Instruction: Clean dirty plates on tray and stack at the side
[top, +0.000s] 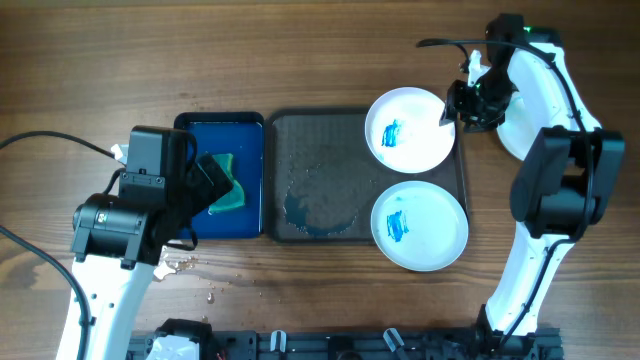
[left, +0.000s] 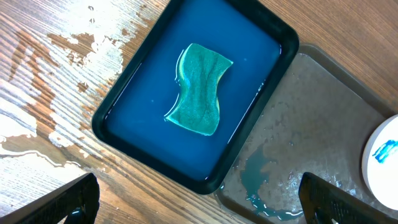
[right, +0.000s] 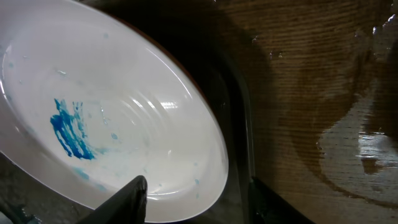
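Note:
The upper plate's rim by the tray's edge is below my right gripper, which will next move down, open fingers on both sides of that rim, and close.
The dark grey tray holds two white plates with blue smears: an upper plate and a lower plate. My right gripper is open, with its fingers still above the upper plate's right rim. That plate fills the left half or so of the right wrist view. A third white plate lies on the table right of the tray, mostly hidden by my right arm. My left gripper is open and empty above the near edge of the blue tray.
A smaller deep-blue tray of blue water with a green sponge stands left of the grey tray. A bluish puddle lies in the grey tray. Water is spilled on the wood by my left arm.

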